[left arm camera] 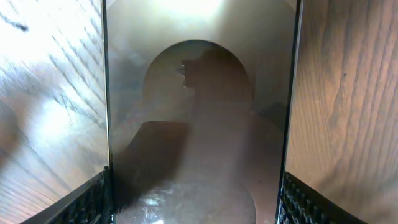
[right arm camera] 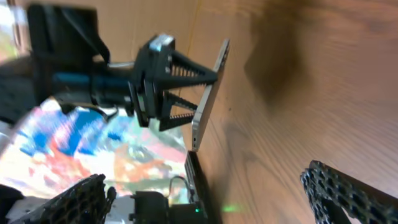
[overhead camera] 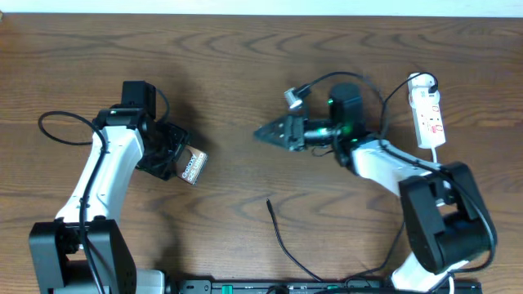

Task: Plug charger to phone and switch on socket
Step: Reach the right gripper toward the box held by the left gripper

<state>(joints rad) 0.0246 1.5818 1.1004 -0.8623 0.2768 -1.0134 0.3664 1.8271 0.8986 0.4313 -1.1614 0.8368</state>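
Note:
Next, my right gripper will move across and slightly back onto the phone's exposed end (overhead camera: 194,166) (right arm camera: 211,94), since that end of the phone lies to the gripper's left in the overhead view.
The phone (overhead camera: 194,166), bronze-brown with white lettering, is held on edge above the table by my left gripper (overhead camera: 169,153), which is shut on its sides. In the left wrist view the phone (left arm camera: 199,124) fills the gap between the fingers of my left gripper (left arm camera: 196,202). My right gripper (overhead camera: 270,132) points left at mid-table; its fingers are spread and empty in the right wrist view (right arm camera: 205,180), which faces the phone (right arm camera: 208,93). The charger (overhead camera: 282,241) lies on the table, its tip (overhead camera: 269,202) between the arms. The white socket (overhead camera: 429,114) lies at the far right.
A black bar (overhead camera: 327,287) runs along the table's front edge where the charger cable ends. The right arm's black cables and a small silver connector (overhead camera: 292,96) hang above the right gripper. The socket's white cord runs down behind the right arm.

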